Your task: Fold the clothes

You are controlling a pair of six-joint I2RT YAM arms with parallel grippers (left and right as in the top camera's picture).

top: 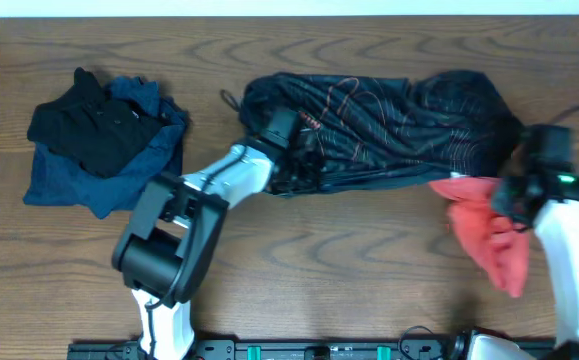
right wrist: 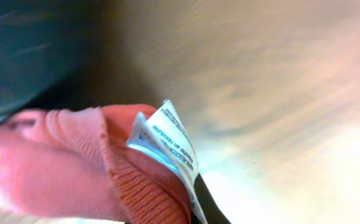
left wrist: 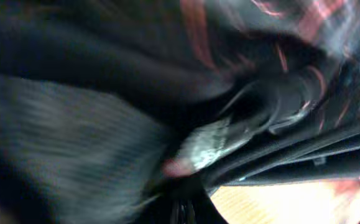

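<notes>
The bunched end of the black jersey is crumpled against the red garment. I need to pull the opposite end toward the dark pile with my left gripper next, then open there.
The black jersey (top: pixel 399 120) with thin orange-pink lines lies crumpled across the far middle of the wooden table (top: pixel 349 250). My left gripper (top: pixel 297 150) is down on its left end, shut on a bunch of the black fabric. In the blurred left wrist view the jersey (left wrist: pixel 105 74) fills almost the whole frame. A coral-red garment (top: pixel 494 240) lies at the jersey's right end. My right gripper (top: pixel 517 195) is shut on its upper edge. The right wrist view shows that red garment (right wrist: pixel 55 174), its ribbed hem and a white care label (right wrist: pixel 170 140) right at the jaws.
A pile of dark blue and black clothes (top: pixel 99 140) sits at the far left. A black rail (top: pixel 319 350) runs along the table's near edge. Bare wood shows between the pile and the jersey and in front of it.
</notes>
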